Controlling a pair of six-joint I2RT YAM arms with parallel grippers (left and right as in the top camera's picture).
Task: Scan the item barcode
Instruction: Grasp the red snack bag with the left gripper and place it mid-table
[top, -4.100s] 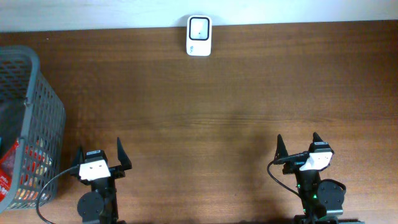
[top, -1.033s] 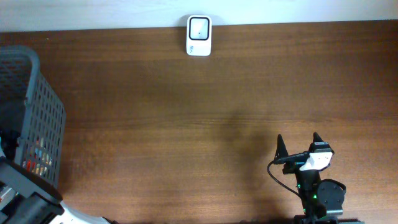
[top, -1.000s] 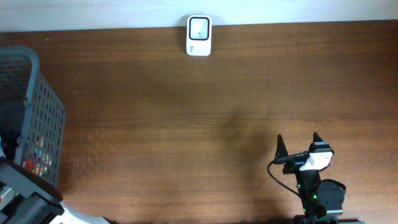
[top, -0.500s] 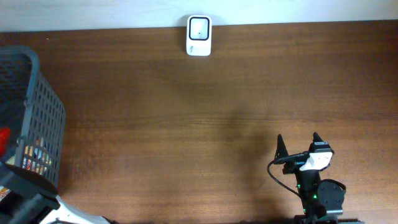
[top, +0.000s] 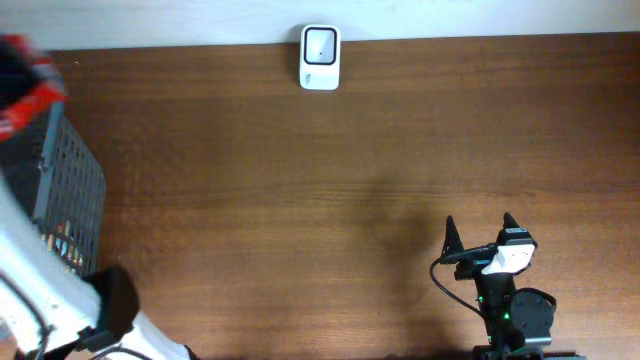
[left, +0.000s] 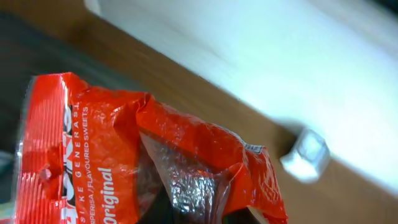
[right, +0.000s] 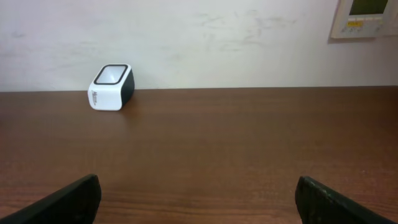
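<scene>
My left gripper moves from the basket toward the wood on the near side (top: 314, 142) (left: 293, 202) of the scanner next, then lowers the packet onto that bare wood.
A red sweets packet (left: 93, 155) with a clear, crinkled window fills the left wrist view. My left gripper (top: 18, 72) is shut on it, its fingers hidden under the packet. From overhead the packet (top: 35, 98) is a red blur high at the far left, above the basket. The white barcode scanner (top: 320, 57) stands at the table's back edge, well to the right of the packet; the scanner (left: 306, 155) is a blurred white block in the left wrist view. My right gripper (top: 478, 232) is open near the front right, with only bare wood between its fingers (right: 68, 200). The scanner (right: 112, 87) stands far ahead of it, to the left.
A grey mesh basket (top: 75, 185) holding more packets stands at the table's left edge. My left arm's white link (top: 40, 280) crosses the lower left corner. A pale wall runs behind the table, with a wall panel (right: 367, 15) at the upper right.
My left arm has risen out of the basket with the red packet, up towards the overhead camera and back to the far left corner. The right arm has not moved.
</scene>
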